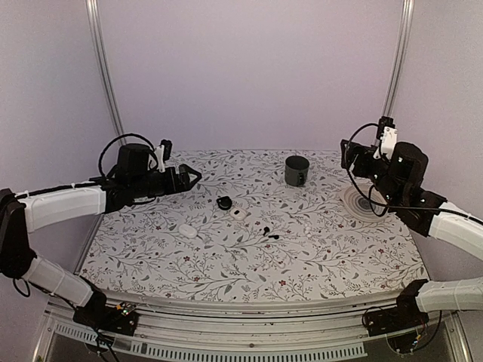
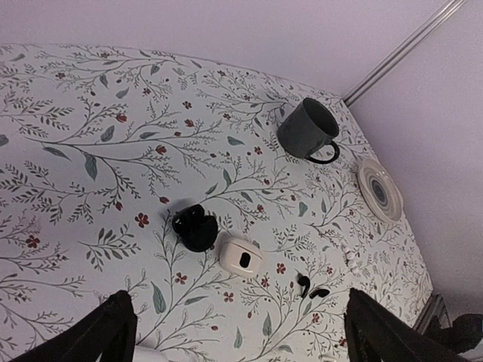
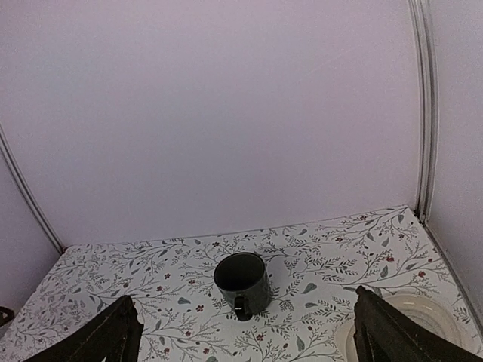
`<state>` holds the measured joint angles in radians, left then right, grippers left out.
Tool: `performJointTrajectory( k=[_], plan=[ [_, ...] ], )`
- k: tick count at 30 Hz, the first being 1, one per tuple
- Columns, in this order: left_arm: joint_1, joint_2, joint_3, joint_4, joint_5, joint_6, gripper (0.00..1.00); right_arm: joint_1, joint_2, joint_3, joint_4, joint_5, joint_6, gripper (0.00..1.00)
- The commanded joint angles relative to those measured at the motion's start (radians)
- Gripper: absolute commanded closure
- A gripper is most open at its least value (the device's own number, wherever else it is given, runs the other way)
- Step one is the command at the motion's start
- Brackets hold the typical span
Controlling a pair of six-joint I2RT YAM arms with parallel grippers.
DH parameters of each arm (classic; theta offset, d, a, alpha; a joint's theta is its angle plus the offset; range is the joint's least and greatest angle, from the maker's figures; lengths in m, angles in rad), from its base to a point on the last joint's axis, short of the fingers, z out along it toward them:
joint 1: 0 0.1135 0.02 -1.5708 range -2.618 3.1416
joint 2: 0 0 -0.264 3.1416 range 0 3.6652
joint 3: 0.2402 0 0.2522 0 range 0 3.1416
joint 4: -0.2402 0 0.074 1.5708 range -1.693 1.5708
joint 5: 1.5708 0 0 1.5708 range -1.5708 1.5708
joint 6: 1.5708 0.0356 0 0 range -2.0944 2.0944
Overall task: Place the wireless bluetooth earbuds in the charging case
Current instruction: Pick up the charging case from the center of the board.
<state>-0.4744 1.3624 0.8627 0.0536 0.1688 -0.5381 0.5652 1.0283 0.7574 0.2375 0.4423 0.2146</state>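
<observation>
I will next lower the open fingers of my left gripper around the black charging case (image 1: 223,202) (image 2: 197,230), because it is below the gripper and to its right in the top view.
The black charging case (image 1: 223,202) lies on the floral table left of centre, and appears in the left wrist view (image 2: 195,227) with its lid seemingly open. The two black earbuds (image 1: 269,234) lie side by side on the table to its right; they also show in the left wrist view (image 2: 310,287). My left gripper (image 1: 195,179) hovers open and empty above the table, up and left of the case, its fingers (image 2: 109,328) wide apart. My right gripper (image 1: 347,154) is open and empty, high at the back right, facing the mug.
A white piece with a dark spot (image 1: 239,213) lies between the case and the earbuds. A white oval pebble (image 1: 188,231) lies at front left. A grey mug (image 1: 296,170) stands at the back, a striped plate (image 1: 362,202) at right. Tiny white bits (image 1: 308,228) lie near the earbuds.
</observation>
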Motion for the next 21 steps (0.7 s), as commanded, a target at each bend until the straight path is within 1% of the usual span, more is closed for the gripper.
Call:
performJointTrajectory(
  k=[1,4,8,10,15,18,21],
  plan=[
    [-0.018,0.062,-0.041,0.133,0.118,-0.132,0.04,-0.038,-0.077,-0.032,-0.112,-0.143,0.168,0.01],
    [-0.061,0.112,-0.055,0.179,0.115,-0.198,0.04,-0.038,-0.014,-0.006,-0.209,-0.212,0.170,0.01],
    [-0.107,0.198,-0.059,0.247,0.137,-0.286,0.04,-0.028,0.024,-0.062,-0.182,-0.290,0.199,0.01],
    [-0.114,0.252,-0.033,0.245,0.139,-0.319,0.04,-0.015,0.081,-0.028,-0.226,-0.322,0.226,0.01],
    [-0.116,0.333,0.014,0.249,0.104,-0.386,0.04,0.088,0.332,0.123,-0.271,-0.369,0.157,0.01],
    [-0.115,0.360,0.034,0.232,0.107,-0.407,0.04,0.113,0.472,0.191,-0.224,-0.445,0.139,0.01],
    [-0.115,0.375,0.045,0.225,0.122,-0.414,0.04,0.125,0.613,0.288,-0.225,-0.507,0.120,0.01]
  ],
)
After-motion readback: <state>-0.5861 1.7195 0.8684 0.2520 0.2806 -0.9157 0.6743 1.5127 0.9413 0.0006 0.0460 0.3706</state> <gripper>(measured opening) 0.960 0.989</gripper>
